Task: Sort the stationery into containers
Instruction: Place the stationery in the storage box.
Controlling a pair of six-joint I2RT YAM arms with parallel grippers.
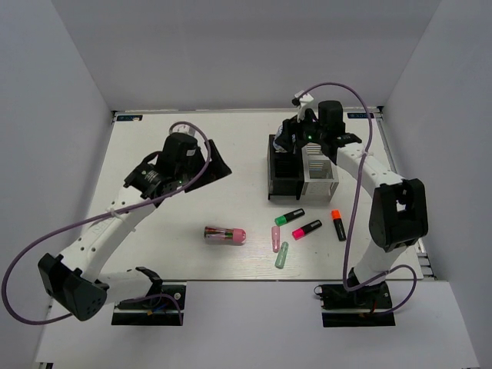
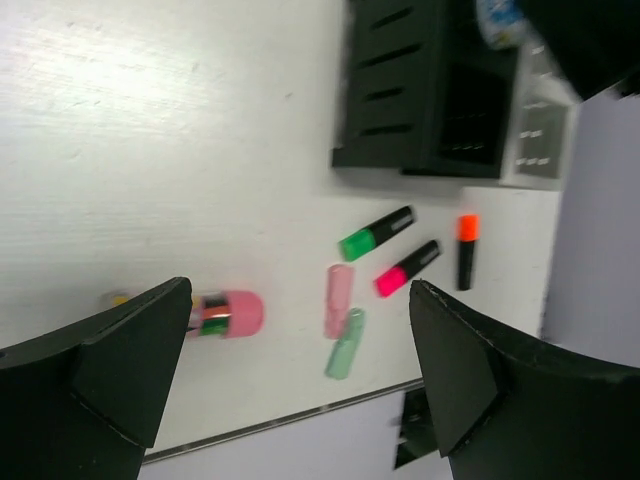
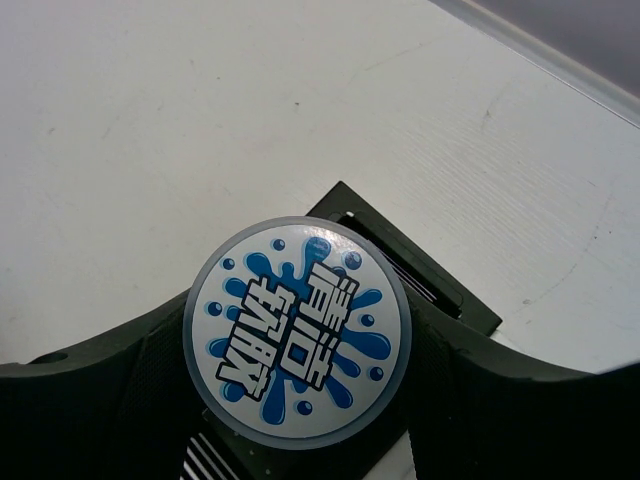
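The right gripper lowers next toward the black organizer's far section [image 3: 405, 272] below it and releases, because the blue-and-white cleaning gel tub [image 3: 297, 333] still hangs above the black organizer's rim.
My right gripper [image 1: 296, 138] is shut on the blue-white cleaning gel tub and holds it above the black slatted organizer [image 1: 281, 177], whose rim shows under the tub [image 3: 420, 275]. The white mesh organizer [image 1: 319, 175] stands right beside the black one. My left gripper [image 2: 300, 370] is open and empty, high above the table. Between its fingers I see the pink metallic cylinder [image 2: 225, 313], the pale pink capsule [image 2: 338, 300], the green capsule [image 2: 345, 343] and the green-capped [image 2: 375, 233], pink-capped [image 2: 408, 268] and orange-capped highlighters [image 2: 466, 250].
The loose items lie in a cluster in front of the organizers, near the table's front edge [image 1: 307, 260]. The cylinder [image 1: 225, 234] lies apart, left of the cluster. White walls enclose the table on three sides.
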